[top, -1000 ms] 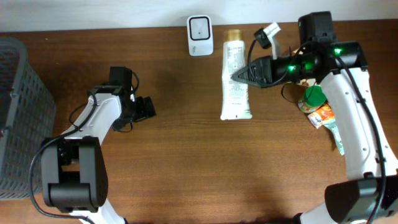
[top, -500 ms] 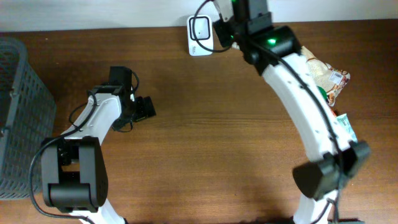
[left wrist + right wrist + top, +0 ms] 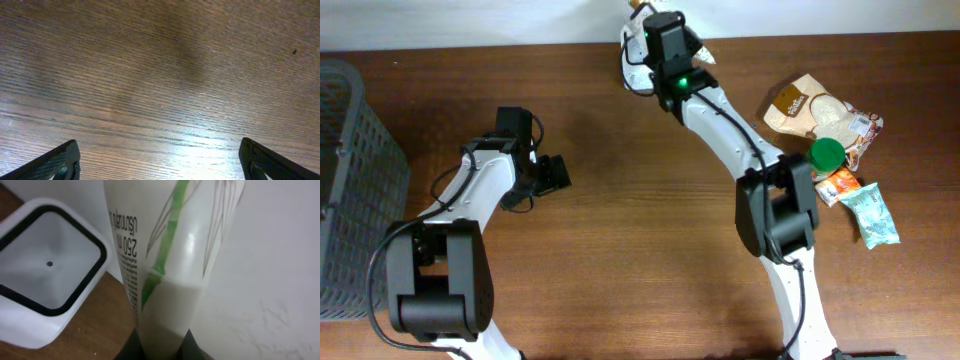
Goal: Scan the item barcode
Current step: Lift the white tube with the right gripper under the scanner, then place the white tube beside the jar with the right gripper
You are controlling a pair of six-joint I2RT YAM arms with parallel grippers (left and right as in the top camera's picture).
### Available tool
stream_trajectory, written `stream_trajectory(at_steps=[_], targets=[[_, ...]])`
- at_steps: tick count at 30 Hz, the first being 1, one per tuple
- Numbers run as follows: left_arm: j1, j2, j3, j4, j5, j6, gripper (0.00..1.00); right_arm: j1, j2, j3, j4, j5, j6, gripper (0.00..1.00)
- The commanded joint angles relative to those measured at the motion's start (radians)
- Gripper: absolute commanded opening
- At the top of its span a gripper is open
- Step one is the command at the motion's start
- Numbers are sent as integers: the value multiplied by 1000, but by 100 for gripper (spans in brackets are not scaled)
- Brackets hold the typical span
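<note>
My right gripper should next come back from the scanner [image 3: 631,60] and down, lay the tube flat beside the orange packet and release it, since bare wood lies open there.
The item is a white tube [image 3: 170,255] with a green stripe and black print, standing upright in the right wrist view. My right gripper [image 3: 160,349] is shut on its lower end. The white barcode scanner [image 3: 45,275] with its black-framed window sits just left of the tube, at the table's back edge. From above, the right arm [image 3: 720,100] reaches over the scanner [image 3: 631,60] and hides most of it. My left gripper [image 3: 552,175] rests low over bare wood left of centre, and its fingers [image 3: 55,162] stand wide apart with nothing between them.
A grey mesh basket [image 3: 350,180] stands at the left edge. At the right lie a tan snack bag [image 3: 820,105], a green cap [image 3: 827,153], an orange packet [image 3: 840,185] and a teal packet [image 3: 873,215]. A white wall rises behind the table.
My right arm has lowered the tube from high over the middle of the table and swung it to the back edge beside the scanner. The left arm has not moved.
</note>
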Motion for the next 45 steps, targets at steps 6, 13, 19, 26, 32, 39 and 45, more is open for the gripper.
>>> stream_trajectory(at_steps=[6, 13, 19, 26, 32, 39, 45], targets=[[-1, 8, -6, -1, -7, -3, 99, 28, 84, 23, 97, 127, -109, 4], [-1, 8, -6, -1, -6, -3, 99, 53, 84, 23, 82, 174, -156, 4], [-1, 8, -6, -1, -7, -3, 99, 71, -133, 23, -132, 77, 45, 4], [-1, 8, -6, -1, -7, -3, 99, 35, -640, 23, -889, -558, 839, 4], [-1, 8, -6, -1, -7, -3, 99, -126, -622, -80, -1328, -563, 887, 4], [-1, 8, -6, -1, -7, -3, 99, -198, -561, -517, -1083, -480, 887, 4], [-1, 8, -6, -1, -7, -3, 99, -279, -557, -726, -866, -409, 880, 4]])
